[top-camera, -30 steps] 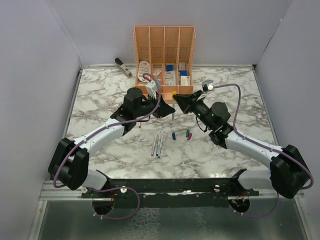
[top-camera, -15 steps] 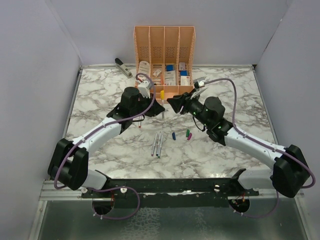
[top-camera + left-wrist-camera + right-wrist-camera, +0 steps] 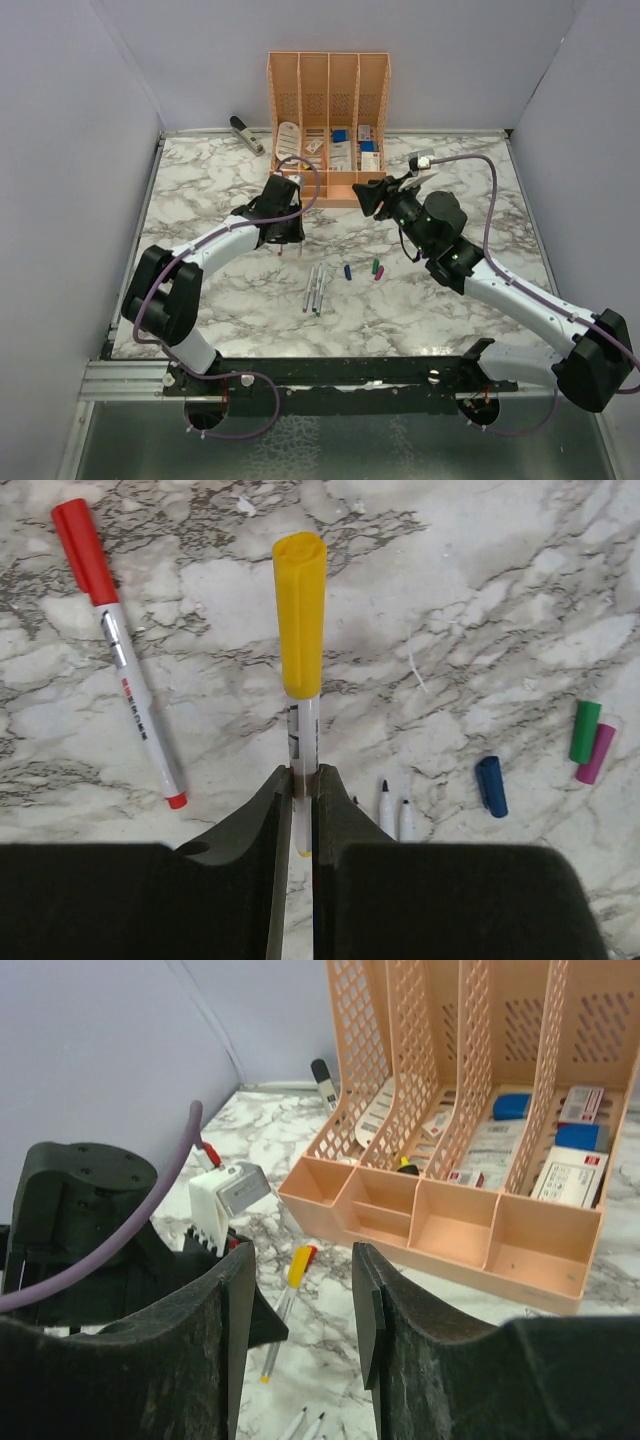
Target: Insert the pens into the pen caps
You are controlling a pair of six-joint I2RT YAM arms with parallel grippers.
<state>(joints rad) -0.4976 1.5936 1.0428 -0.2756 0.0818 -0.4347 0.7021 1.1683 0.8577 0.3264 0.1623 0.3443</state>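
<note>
My left gripper holds the pale pen and will lower it next onto the marble beside the red-capped pen, since the yellow cap (image 3: 300, 615) is already fitted.
My left gripper (image 3: 284, 236) (image 3: 301, 774) is shut on a pale pen with the yellow cap (image 3: 300, 615) fitted on its end, held low over the marble table. The same pen (image 3: 288, 1290) shows tilted in the right wrist view. A pen with the red cap (image 3: 112, 645) lies on the table to its left. The uncapped pens (image 3: 315, 288) lie side by side at the middle, and two of their tips (image 3: 386, 806) show by my left fingers. The blue cap (image 3: 347, 271) (image 3: 491, 785), green cap (image 3: 375, 266) (image 3: 585, 730) and magenta cap (image 3: 380, 273) (image 3: 597, 754) lie loose. My right gripper (image 3: 366, 196) (image 3: 302, 1260) is open and empty, above the table in front of the organizer.
A peach desk organizer (image 3: 328, 100) (image 3: 440, 1225) with small boxes stands at the back centre. A thick grey marker with a black cap lies at the back left. Pale walls close in both sides. The left arm's black wrist (image 3: 80, 1215) fills the left of the right wrist view.
The two grippers met at the yellow cap and have parted. My left gripper has moved left and down with the capped pen. My right gripper has opened and drawn back right.
</note>
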